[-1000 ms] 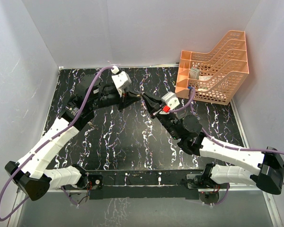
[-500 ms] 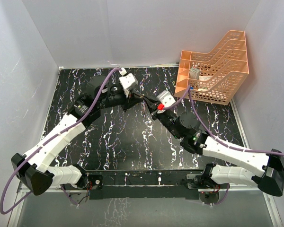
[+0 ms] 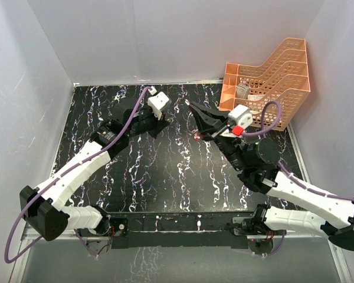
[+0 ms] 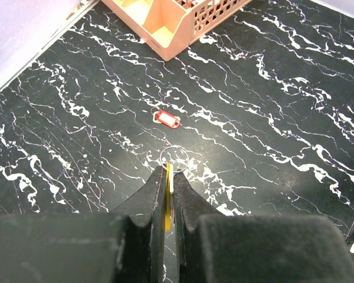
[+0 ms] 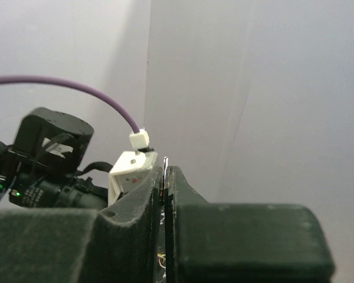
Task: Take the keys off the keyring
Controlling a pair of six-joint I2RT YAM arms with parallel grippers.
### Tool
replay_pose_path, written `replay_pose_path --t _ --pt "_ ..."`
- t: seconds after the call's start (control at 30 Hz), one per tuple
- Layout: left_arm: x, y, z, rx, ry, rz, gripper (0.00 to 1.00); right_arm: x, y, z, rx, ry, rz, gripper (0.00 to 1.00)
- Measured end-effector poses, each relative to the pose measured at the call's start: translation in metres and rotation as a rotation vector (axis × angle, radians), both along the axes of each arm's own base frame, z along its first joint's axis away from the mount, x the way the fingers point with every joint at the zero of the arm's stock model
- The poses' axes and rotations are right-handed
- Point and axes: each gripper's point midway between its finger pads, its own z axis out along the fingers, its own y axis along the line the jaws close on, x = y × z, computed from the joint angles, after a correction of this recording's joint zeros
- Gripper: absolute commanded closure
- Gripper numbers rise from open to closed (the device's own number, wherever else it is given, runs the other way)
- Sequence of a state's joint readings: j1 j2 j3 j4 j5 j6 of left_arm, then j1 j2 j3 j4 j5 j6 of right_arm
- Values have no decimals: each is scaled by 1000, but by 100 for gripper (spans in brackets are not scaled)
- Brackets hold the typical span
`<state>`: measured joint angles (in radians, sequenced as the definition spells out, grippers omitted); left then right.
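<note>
I need to lower the yellow key tag (image 4: 166, 191) and its silver key next with my left gripper onto the black marbled table, away from the red key tag (image 4: 167, 119).
In the left wrist view my left gripper (image 4: 170, 169) is shut on the cream-yellow key (image 4: 166, 191) tag, held edge-on between the jaws. The thin silver keyring (image 4: 174, 155) shows just past the fingertips. The red key (image 4: 167, 119) tag lies flat on the black marbled table (image 4: 283, 118) beyond it, and also shows in the top view (image 3: 197, 137). My right gripper (image 5: 165, 169) is shut on a thin silver metal piece (image 5: 165, 160), raised and facing the wall; I cannot tell what the piece is. In the top view the left gripper (image 3: 167, 120) and the right gripper (image 3: 192, 107) are apart.
An orange mesh tray (image 3: 265, 88) with small items stands at the back right, and its corner shows in the left wrist view (image 4: 177, 23). Grey walls enclose the table on three sides. The left wrist camera housing (image 5: 128, 171) shows in the right wrist view.
The grippers were tip to tip; now the right gripper has pulled away to the right and tilted up. The red key tag now lies on the table. The left gripper has moved down and sideways.
</note>
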<state>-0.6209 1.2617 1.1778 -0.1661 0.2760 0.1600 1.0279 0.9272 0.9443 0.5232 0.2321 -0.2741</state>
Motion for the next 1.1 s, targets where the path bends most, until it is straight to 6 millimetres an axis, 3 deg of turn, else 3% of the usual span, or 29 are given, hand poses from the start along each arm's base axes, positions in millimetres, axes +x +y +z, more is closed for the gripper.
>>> replay_pose_path --t 0.13,0.23,0.43,0.57,0.73,0.93,1.1 --pt "1 2 6 -13 -15 18 100 14 11 -17 -37 37 -34 100" --pt "4 6 -3 -5 2 55 100 30 20 -36 -73 83 -82 100" --pt "5 25 -58 22 127 151 100 59 30 -84 -161 196 -195 100" --pt "14 53 -94 5 221 265 100 74 32 -112 -216 257 -247 100" --pt "30 83 -125 -49 291 406 100 102 19 -141 -243 346 -303 100" --pt "45 71 -146 -114 323 408 100 133 2 -171 -251 436 -352 100" --pt "57 60 -176 -142 379 403 100 150 -2 -188 -255 480 -353 100"
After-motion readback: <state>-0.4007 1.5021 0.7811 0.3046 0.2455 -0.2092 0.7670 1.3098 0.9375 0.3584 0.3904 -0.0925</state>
